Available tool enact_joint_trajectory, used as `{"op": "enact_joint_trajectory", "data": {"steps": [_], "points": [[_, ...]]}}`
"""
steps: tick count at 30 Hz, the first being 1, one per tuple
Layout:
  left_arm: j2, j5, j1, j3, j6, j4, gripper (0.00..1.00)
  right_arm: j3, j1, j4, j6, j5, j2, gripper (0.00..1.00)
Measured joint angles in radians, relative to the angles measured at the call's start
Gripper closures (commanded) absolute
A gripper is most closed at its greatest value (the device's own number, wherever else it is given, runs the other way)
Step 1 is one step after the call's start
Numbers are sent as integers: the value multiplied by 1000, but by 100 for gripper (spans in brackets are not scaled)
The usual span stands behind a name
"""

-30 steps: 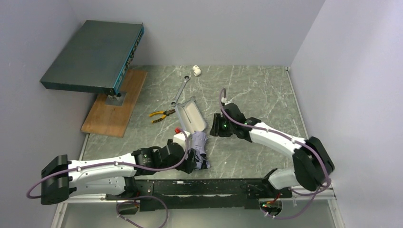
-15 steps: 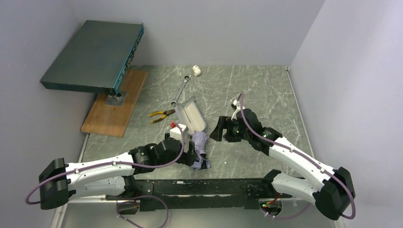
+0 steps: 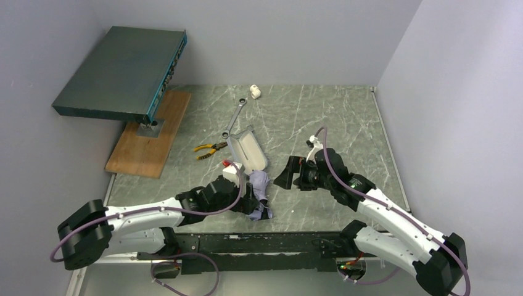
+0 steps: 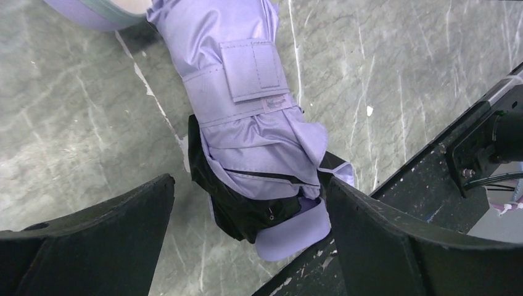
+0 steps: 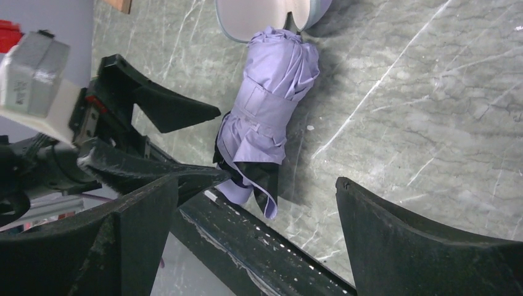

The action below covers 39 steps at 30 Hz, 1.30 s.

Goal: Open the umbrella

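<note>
My right gripper lowers across to the left in the top view onto the umbrella's far part [image 3: 259, 178] [image 5: 277, 69] next, since it lies below, clear of my left gripper.
The folded umbrella [image 3: 259, 187] lies on the marble table, a pale lilac bundle strapped shut, its black inner fabric and lilac handle [image 4: 295, 238] pointing toward the near rail. My left gripper [image 3: 249, 203] is open, and its fingers straddle the handle end [image 4: 250, 180] without closing on it. The right finger stands close against a lilac flap. My right gripper [image 3: 285, 174] hovers open just right of the umbrella [image 5: 266, 111], nothing between its fingers [image 5: 258, 180]. The open lilac case [image 3: 248, 148] touches the umbrella's far end.
The black mounting rail [image 3: 259, 242] runs right beside the handle end. Yellow-handled pliers [image 3: 210, 148], a wrench [image 3: 234, 117] and a small white part [image 3: 255, 92] lie farther back. A wooden board [image 3: 151, 132] carries a raised dark flat box [image 3: 123, 74] at the left.
My right gripper has opened wide and drawn slightly back toward the near right as its arm swung outward. The left gripper stayed open around the umbrella's handle end, shifting only slightly.
</note>
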Motion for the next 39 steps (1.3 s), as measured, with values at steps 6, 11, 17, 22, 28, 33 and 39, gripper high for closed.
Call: {"op": "enact_joint_trajectory", "data": {"steps": [6, 11, 17, 22, 28, 33, 39], "points": [[125, 32, 1, -3, -20, 75, 9, -47, 0, 2, 6, 6, -82, 0], [151, 56, -2, -2, -32, 104, 1, -75, 0, 5, 18, 31, -128, 0], [25, 32, -32, 35, -50, -19, 0, -82, 0, 59, 72, 16, -32, 0], [-130, -43, -69, 62, -82, -146, 1, -110, 0, 185, 115, -43, 95, 1], [-310, -99, -85, -13, -150, -228, 0, -109, 0, 301, 129, -96, 262, 4], [-389, -105, -93, -69, -174, -262, 1, -78, 0, 354, 134, -119, 396, 10], [-365, -113, -143, -69, -183, -275, 0, 3, 0, 408, 135, -134, 547, 18]]}}
